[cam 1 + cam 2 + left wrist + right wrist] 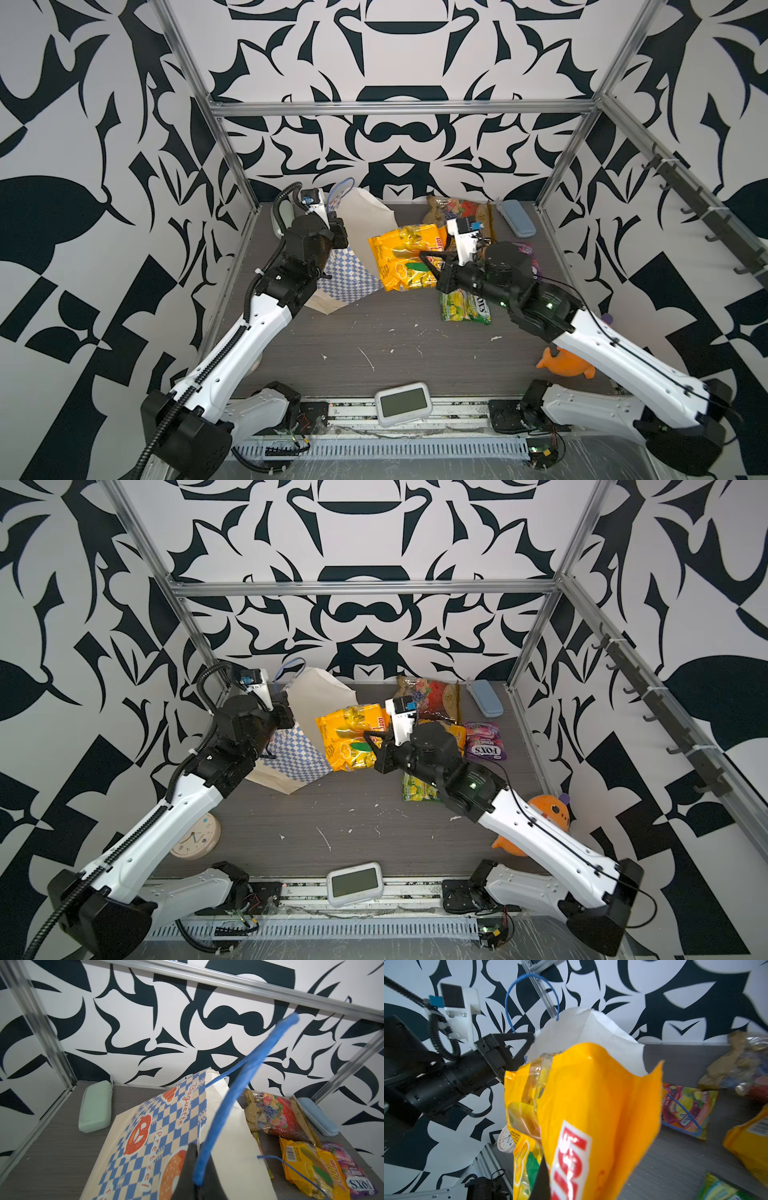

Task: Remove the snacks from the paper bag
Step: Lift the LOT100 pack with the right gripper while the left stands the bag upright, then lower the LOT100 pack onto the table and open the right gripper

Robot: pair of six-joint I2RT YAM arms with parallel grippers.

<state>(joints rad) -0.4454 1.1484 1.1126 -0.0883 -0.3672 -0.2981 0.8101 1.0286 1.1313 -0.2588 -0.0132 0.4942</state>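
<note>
Bare tabletop beside the green bag lies below my right gripper, so next my right gripper needs to lower the yellow-orange snack packet (405, 257) onto that empty spot and release it.
The paper bag (350, 275) lies tilted at the back left, its white inside (320, 696) facing right. My left gripper (337, 232) is shut on its rim by the blue cord handle (228, 1095). My right gripper (424, 254) is shut on a yellow-orange snack packet (405, 257), held just outside the bag's mouth (591, 1105). Other snacks lie on the table to the right: a red-gold fruit-print bag (432, 696), a purple FOX'S bag (484, 739), a green bag (465, 307), a second yellow bag (307, 1167) and an orange-pink bag (685, 1109).
An orange plush figure with a purple knob on its head sits under my right arm. A white digital clock (402, 404) rests at the front edge, a round clock (195, 837) at the front left. A blue case (517, 218) and a green case (95, 1105) lie along the back wall.
</note>
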